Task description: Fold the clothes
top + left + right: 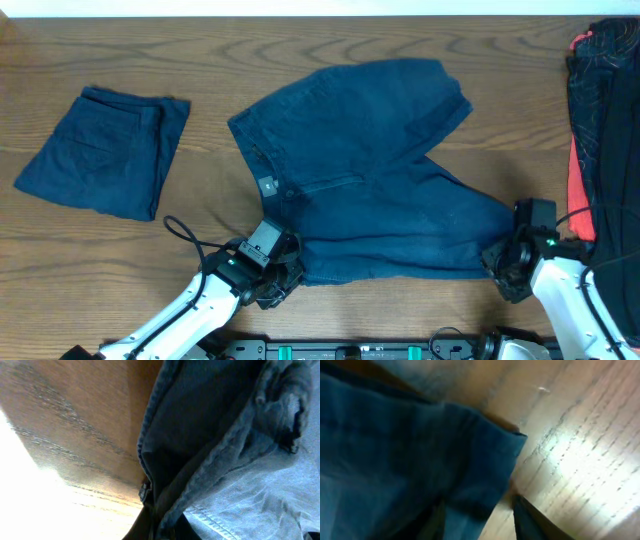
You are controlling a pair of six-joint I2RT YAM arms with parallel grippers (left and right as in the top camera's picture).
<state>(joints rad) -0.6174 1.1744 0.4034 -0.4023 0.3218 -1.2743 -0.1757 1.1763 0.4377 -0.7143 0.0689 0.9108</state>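
Observation:
The pinched corner goes up, outward and onto the far waistband corner (238, 124) next, where my left gripper releases it, since the shorts (370, 170) lie spread unfolded.
Dark navy shorts (370, 170) lie spread across the middle of the table, one leg toward the back and one toward the right. My left gripper (283, 275) is at their near-left corner. In the left wrist view its fingers (165, 527) are pinched shut on a fold of the cloth (240, 435) by the seam edge. My right gripper (498, 262) is at the right leg's hem corner. In the right wrist view its fingers (480, 522) are spread open, with the corner of the cloth (395, 450) lying between them.
A second pair of navy shorts (100, 150) lies folded at the left of the table. A pile of black and red clothes (605, 120) lies along the right edge, close behind my right arm. The near table edge is just behind both grippers.

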